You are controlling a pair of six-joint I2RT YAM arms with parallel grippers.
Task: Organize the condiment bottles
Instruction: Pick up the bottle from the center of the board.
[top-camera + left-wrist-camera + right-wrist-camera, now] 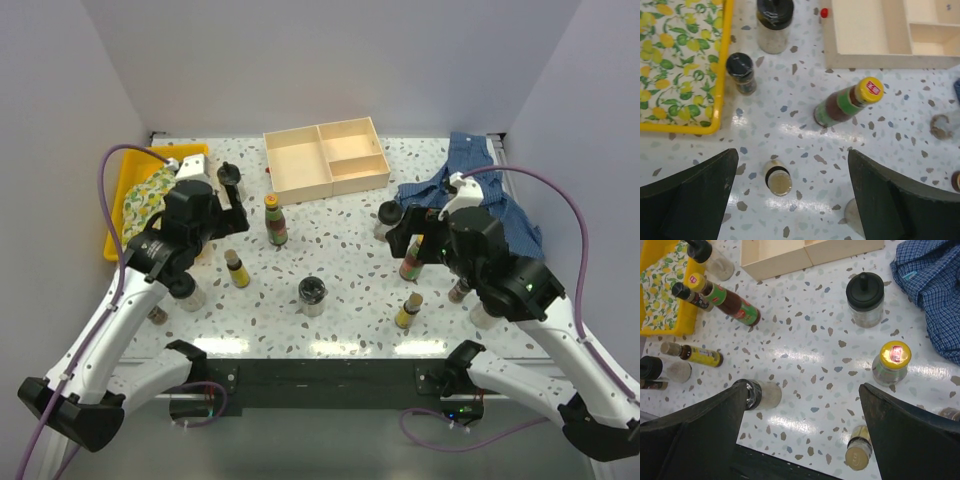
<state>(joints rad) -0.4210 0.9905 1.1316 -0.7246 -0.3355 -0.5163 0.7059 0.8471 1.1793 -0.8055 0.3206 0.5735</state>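
Observation:
My left gripper swings back to its left in the top view next and lowers its open fingers around the cap of the small black-capped bottle standing near the front left corner of the table.
Condiment bottles stand scattered on the speckled table. My left gripper [228,218] [792,155] is open and empty, hovering above a small yellow bottle [778,179] [237,268] that shows between its fingers. A slim red sauce bottle with a yellow cap [845,102] [276,220] stands just beyond. My right gripper [408,235] [804,387] is open and empty over bare table. A black-lidded jar [766,394] [312,295] is by its left finger, a small yellow bottle [858,452] [408,310] by its right, and a yellow-capped sauce bottle [891,362] beyond.
A pale wooden divided box [325,157] sits at the back centre. A yellow tray with lemon-print cloth [135,200] is at the left, a blue checked cloth [480,195] at the right. More jars [229,178] [866,297] and bottles [741,72] stand around both arms.

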